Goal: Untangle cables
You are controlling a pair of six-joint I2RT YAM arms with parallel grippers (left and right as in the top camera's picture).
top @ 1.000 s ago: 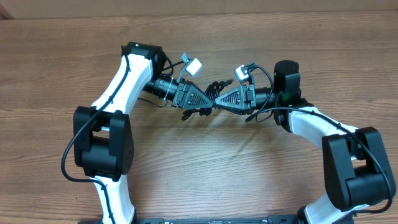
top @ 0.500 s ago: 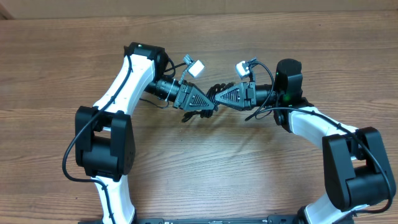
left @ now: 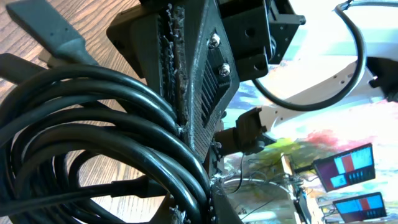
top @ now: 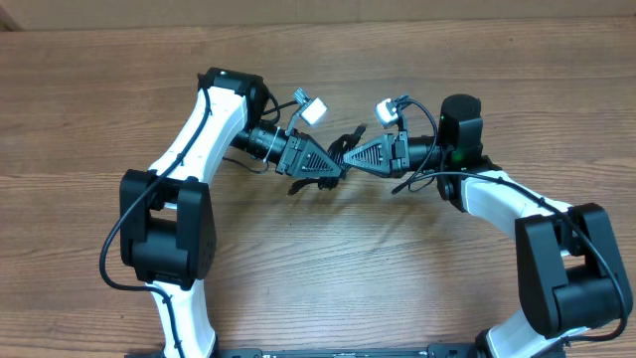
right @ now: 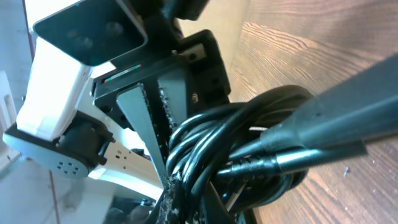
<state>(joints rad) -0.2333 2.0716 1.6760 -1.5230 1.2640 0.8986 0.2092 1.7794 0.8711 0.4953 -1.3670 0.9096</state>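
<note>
Bare tabletop is below my right gripper, to its right in the overhead view, so I will pull down that way and let go while my left gripper holds the bundle.
The cables [top: 341, 142] are a small coiled bundle of thin black cords held just above the table centre, with loops sticking out above and below the two grippers. My left gripper [top: 336, 168] comes in from the left and is shut on the bundle. My right gripper [top: 351, 160] comes in from the right, tip to tip with the left, and is also shut on it. In the left wrist view the cables [left: 93, 130] curve in thick loops into my pinched jaws. In the right wrist view the cables [right: 239, 140] fill the middle, with a plug shaft crossing them.
The wooden table [top: 328, 268] lies bare around the arms. Both arm bases stand at the near edge, and thick black arm wires [top: 114, 249] loop beside each arm. White camera units [top: 313, 109] ride on top of both wrists.
My right gripper has closed onto the cable bundle. Both grippers and the bundle have stayed about in place.
</note>
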